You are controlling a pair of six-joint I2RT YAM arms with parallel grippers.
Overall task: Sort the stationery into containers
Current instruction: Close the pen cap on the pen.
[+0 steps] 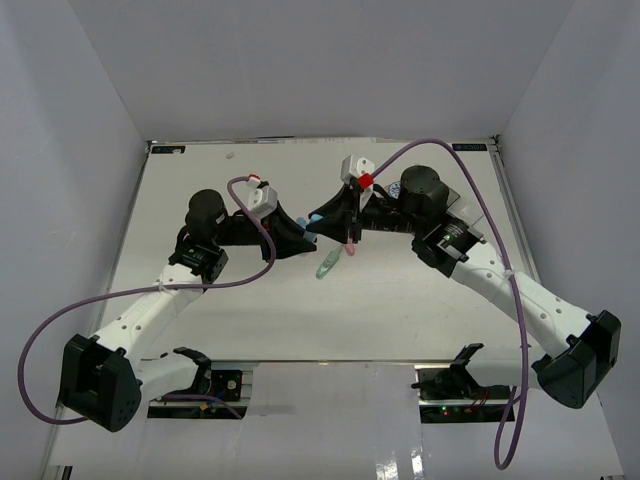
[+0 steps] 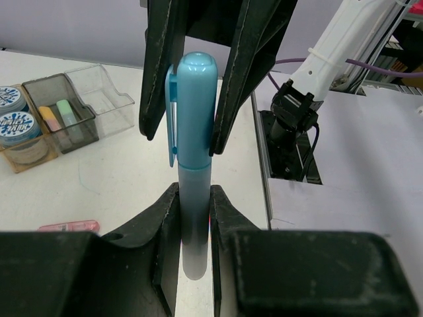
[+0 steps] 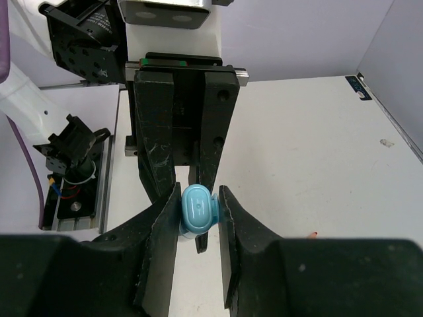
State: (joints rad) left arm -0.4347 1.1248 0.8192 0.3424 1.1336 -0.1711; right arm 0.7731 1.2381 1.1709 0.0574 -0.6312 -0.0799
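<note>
The smoky container is below the right gripper, to its right in the top view, so the gripper next needs to bring the pen [image 1: 312,231] across and down into the container to release it.
A blue pen [image 2: 193,125] hangs tilted above the table, held at both ends. My left gripper [image 2: 193,198] is shut on its pale barrel and my right gripper [image 3: 199,206] is shut on its blue cap [image 3: 199,209]. From above, the two grippers [image 1: 300,238] [image 1: 323,221] meet nose to nose over mid-table with the pen [image 1: 312,231] between them. The containers [image 2: 99,92] stand at the back right. The amber tray holds two blue-and-white lidded jars [image 2: 16,123], and the smoky one holds a yellow piece [image 2: 48,117] and a green piece [image 2: 65,109]. A pink piece [image 2: 69,226] lies on the table.
Below the grippers in the top view, a green piece [image 1: 326,268] and a pink piece [image 1: 349,250] lie loose on the table. Purple cables [image 1: 470,190] arc over both arms. White walls close in the table on three sides.
</note>
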